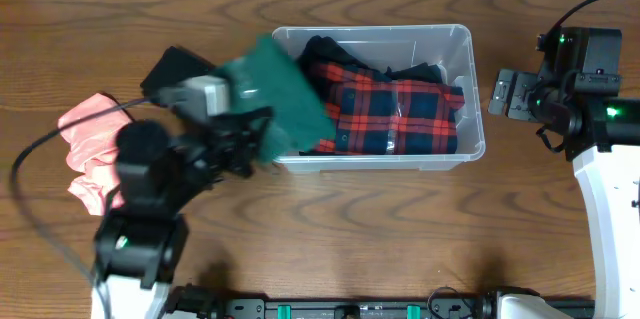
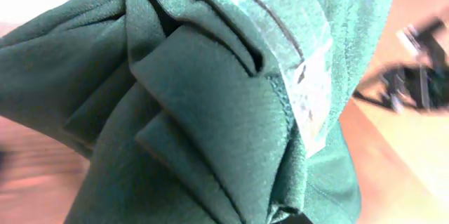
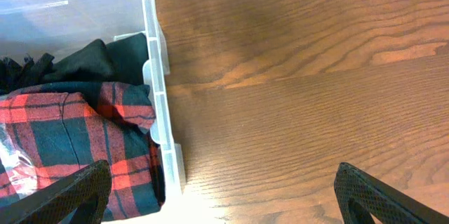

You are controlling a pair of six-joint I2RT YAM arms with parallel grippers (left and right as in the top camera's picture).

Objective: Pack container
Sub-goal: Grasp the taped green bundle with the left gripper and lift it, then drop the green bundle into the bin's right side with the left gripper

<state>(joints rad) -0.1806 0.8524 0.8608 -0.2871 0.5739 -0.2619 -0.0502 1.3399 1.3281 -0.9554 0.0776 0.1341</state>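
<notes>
Next, my left gripper moves the green garment across the plaid garment, then down onto the plaid garment's end nearest my right gripper [image 1: 433, 118].
The clear plastic container [image 1: 474, 79] stands mid-table and holds a red and blue plaid garment [image 1: 400, 109] over dark clothes [image 1: 335, 54]. My left gripper [image 1: 262, 131] is shut on a folded dark green garment [image 1: 278, 91] and holds it over the container's left rim. The green garment fills the left wrist view [image 2: 210, 112], with clear tape [image 2: 295, 48] on it; the fingers are hidden there. My right gripper [image 1: 510, 94] is open and empty, just right of the container; its wrist view shows the container's edge [image 3: 158, 97] and the plaid garment [image 3: 77, 140].
A pink garment [image 1: 88, 149] lies on the table at the left. A black garment [image 1: 172, 69] lies behind the left arm. Bare wood lies to the right of the container [image 3: 302, 76]. A black cable [image 1: 30, 209] runs along the left side.
</notes>
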